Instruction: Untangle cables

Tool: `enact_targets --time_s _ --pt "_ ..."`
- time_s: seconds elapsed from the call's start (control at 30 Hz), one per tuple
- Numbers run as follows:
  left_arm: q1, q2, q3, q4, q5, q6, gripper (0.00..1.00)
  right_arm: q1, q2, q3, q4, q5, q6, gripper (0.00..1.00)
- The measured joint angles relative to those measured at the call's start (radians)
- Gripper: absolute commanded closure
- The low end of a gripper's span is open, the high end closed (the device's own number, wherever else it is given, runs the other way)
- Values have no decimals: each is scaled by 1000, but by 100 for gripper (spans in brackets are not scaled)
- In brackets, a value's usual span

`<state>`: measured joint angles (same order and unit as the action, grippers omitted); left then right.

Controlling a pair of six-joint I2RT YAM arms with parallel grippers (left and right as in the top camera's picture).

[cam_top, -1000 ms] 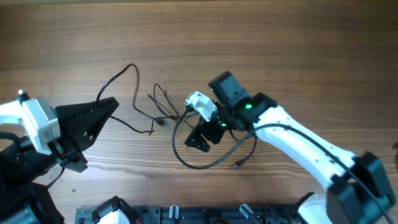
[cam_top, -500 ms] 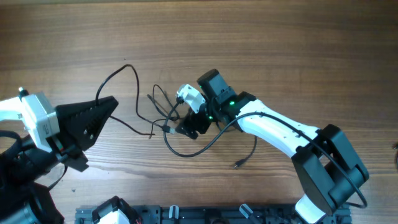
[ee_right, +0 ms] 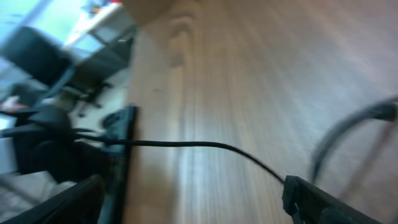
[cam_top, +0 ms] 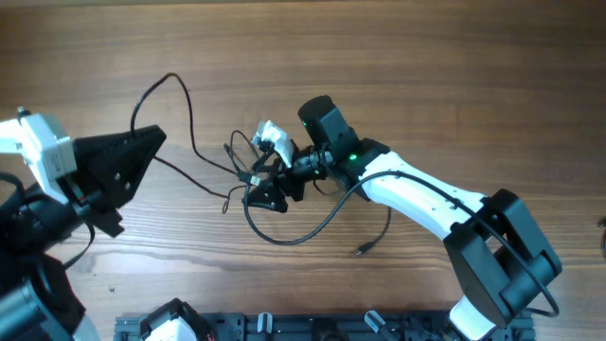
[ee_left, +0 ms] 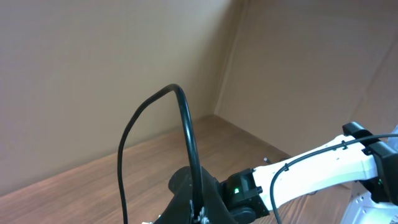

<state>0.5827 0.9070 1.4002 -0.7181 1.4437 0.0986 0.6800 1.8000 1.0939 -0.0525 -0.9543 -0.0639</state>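
Observation:
My right gripper moves outward and up next, onto the cable's part beside the tangle, since that part runs from the left gripper's fingers into the loops.
Thin dark cables [cam_top: 192,142] lie in loose loops on the wooden table, tangled around [cam_top: 244,166]. My left gripper [cam_top: 156,140] is shut on one cable, which arches up from its jaws in the left wrist view as a loop [ee_left: 184,106]. My right gripper [cam_top: 259,170] stands open astride the tangle, one finger on each side. In the blurred right wrist view a thin cable [ee_right: 205,145] crosses in front of the open gripper [ee_right: 193,205] and meets its right finger [ee_right: 323,202]. A second cable [cam_top: 312,227] curves below the right arm and ends in a small plug [cam_top: 362,251].
The right arm [cam_top: 426,194] reaches in from the lower right across the table. A black rack [cam_top: 284,327] runs along the front edge. Bare wood lies behind the cables.
My right gripper has moved left onto the tangle, dragging the lower loop with it. My left gripper has pulled up and to the left, drawing its cable's loop that way.

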Motion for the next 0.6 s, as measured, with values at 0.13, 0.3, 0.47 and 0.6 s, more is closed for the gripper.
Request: enact_targets --time_s 0.13,0.3,0.47,0.6 --pt "0 33 0 0 -5 0 96 0 0 0 2 -120 -11 4" --pt "0 75 0 -1 -34 0 96 0 0 0 -52 -137 -19 0" --pt "0 125 0 -4 -53 0 96 -2 0 0 -156 299 101 0" --pt "0 146 0 -8 -60 0 96 -16 1 0 -137 504 174 0"
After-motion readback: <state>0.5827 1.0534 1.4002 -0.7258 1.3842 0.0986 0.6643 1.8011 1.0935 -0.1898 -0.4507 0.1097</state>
